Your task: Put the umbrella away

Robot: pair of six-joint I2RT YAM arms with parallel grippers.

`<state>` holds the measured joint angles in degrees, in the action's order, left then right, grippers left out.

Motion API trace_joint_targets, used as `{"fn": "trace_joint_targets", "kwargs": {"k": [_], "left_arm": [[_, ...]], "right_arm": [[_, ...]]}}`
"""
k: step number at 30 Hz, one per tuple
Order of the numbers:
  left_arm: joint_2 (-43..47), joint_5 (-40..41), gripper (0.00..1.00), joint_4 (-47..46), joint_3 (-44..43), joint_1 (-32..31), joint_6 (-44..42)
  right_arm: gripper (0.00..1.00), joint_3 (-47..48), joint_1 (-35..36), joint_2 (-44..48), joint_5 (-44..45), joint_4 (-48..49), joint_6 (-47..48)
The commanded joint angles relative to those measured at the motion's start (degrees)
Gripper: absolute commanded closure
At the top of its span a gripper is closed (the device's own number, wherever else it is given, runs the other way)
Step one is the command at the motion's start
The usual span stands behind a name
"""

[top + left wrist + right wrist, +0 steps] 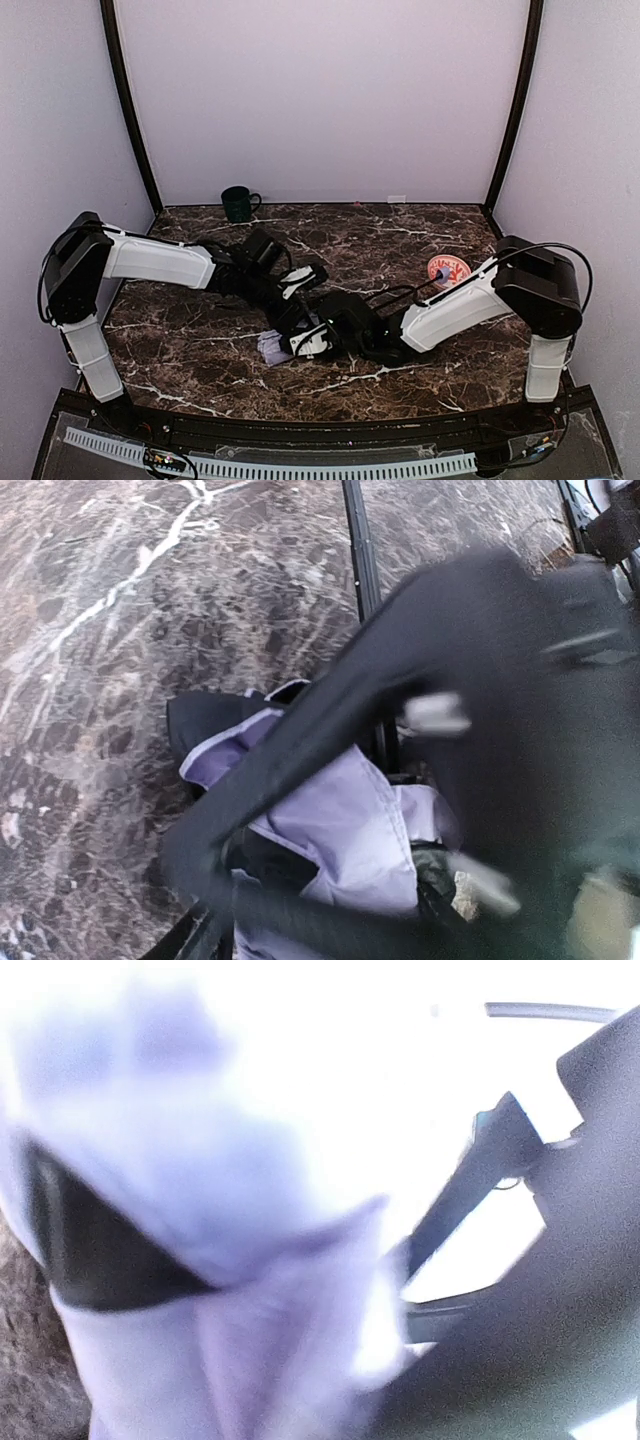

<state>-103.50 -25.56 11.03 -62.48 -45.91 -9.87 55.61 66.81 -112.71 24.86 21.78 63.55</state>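
Observation:
I should next move my right gripper back off the lavender fabric toward the bowl, then bring its fingers around the thin black shaft beyond the bundle.
The umbrella lies crumpled on the marble table, near the front centre, lavender fabric outside and black lining showing. My left gripper is down on it. In the left wrist view the fabric is bunched between dark blurred fingers, and the thin black shaft runs away across the table. My right gripper presses in from the right, touching the same bundle. The right wrist view is filled with blurred lavender fabric, so its jaws are hidden.
A dark green mug stands at the back left by the wall. A red-patterned bowl sits at the right, beside the right arm's forearm. The two wrists are close together over the umbrella.

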Motion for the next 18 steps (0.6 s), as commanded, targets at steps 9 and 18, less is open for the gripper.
{"fn": "trace_joint_targets", "kwargs": {"k": [9,18], "left_arm": [[-4.22,4.09,0.40,9.08,4.24,-2.96,-0.64],[-3.53,7.20,0.41,7.83,4.82,-2.96,-0.50]], "right_arm": [[0.00,-6.70,0.03,6.13,-9.21,-10.44,-5.19],[0.00,-11.90,0.64,15.28,-18.57,-17.66,-8.18]]}}
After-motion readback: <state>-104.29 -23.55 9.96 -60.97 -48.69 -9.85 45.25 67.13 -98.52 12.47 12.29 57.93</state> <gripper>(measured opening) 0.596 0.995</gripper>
